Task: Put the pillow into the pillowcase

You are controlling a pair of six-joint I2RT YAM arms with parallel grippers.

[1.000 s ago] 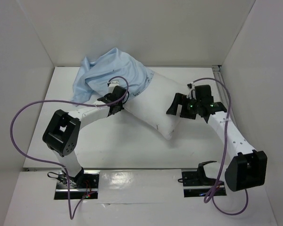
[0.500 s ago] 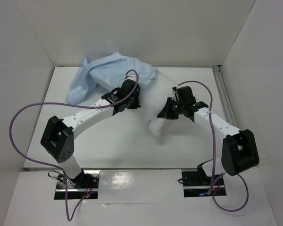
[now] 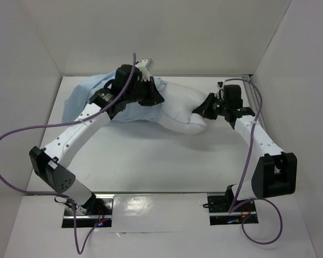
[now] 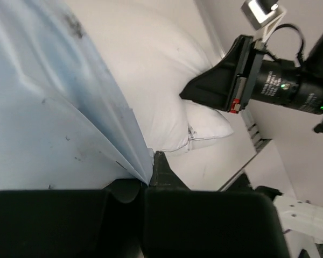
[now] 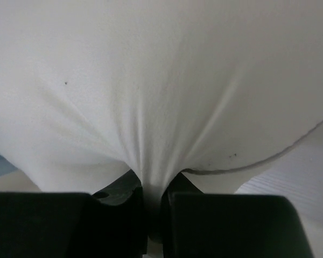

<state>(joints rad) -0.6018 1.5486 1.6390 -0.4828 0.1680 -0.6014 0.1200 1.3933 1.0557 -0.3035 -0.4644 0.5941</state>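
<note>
The hem goes up and outward to the pillow's far edge (image 3: 170, 83) next with my left gripper, which then lowers and releases it there, covering more bare pillow.
The plump white pillow (image 3: 177, 105) lies across the far middle of the table. Its left end is covered by the limp light-blue pillowcase (image 3: 86, 99). My left gripper (image 3: 152, 98) sits over the cloth's edge on the pillow. In the left wrist view the left gripper (image 4: 151, 171) is shut on the pillowcase (image 4: 43, 107) hem, with the pillow (image 4: 151, 64) beyond. My right gripper (image 3: 202, 110) is at the pillow's right end. In the right wrist view the right gripper (image 5: 153, 188) is shut on a pinched fold of the pillow (image 5: 151, 80).
White walls enclose the table on the left, back and right. A metal rail (image 3: 254, 102) runs along the right wall. Purple cables (image 3: 11, 140) loop off both arms. The right arm's camera housing (image 4: 280, 88) shows in the left wrist view.
The left arm swung to the back of the table, dragging the pillowcase over the pillow's left end. The right gripper closed on the pillow and drew its right end toward the back right.
</note>
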